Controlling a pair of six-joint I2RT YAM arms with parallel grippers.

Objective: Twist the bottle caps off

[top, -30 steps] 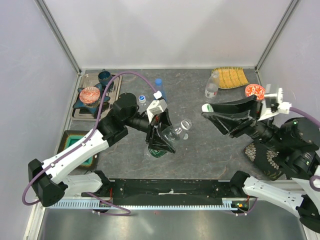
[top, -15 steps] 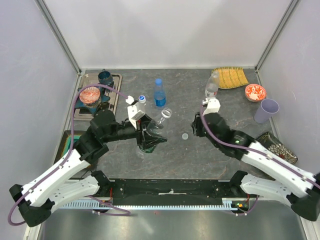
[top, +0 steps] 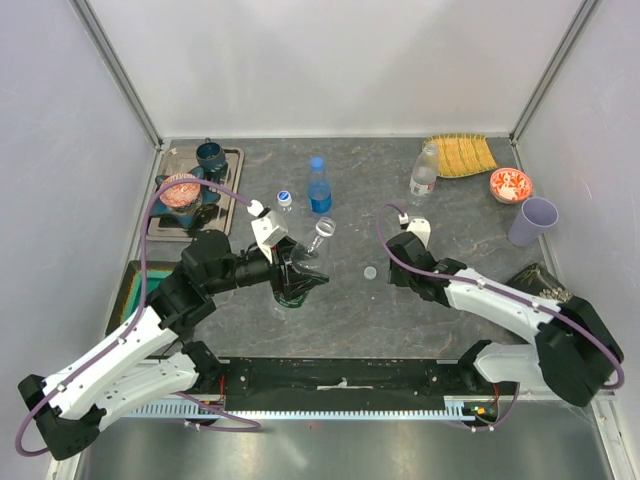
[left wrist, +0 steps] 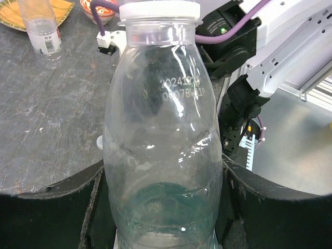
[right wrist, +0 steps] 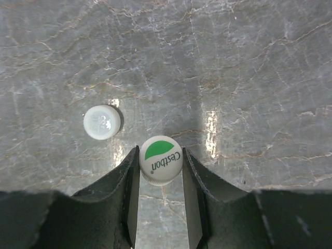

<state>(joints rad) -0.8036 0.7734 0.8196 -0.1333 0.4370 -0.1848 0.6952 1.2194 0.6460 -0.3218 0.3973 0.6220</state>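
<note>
The robot's right gripper will next bring the leaf cap down to the table beside the loose white cap and then open, as the leaf cap is still above the table.
My left gripper is shut on the body of the green-labelled clear bottle and holds it tilted, its open neck pointing to the far right. It fills the left wrist view, both fingers against its sides. My right gripper is shut on a white cap with a green leaf, low over the table. A loose white cap lies just to its left and also shows in the right wrist view. The blue-labelled bottle, the very short bottle and the plain clear bottle stand behind.
A lilac cup and a red bowl stand at the right. A yellow mat lies at the back right. A tray with a teal mug and a bowl sits at the back left. A patterned dish lies near the right arm.
My right arm came down to the table beside the loose white cap. My left gripper drew back to the left with the bottle.
</note>
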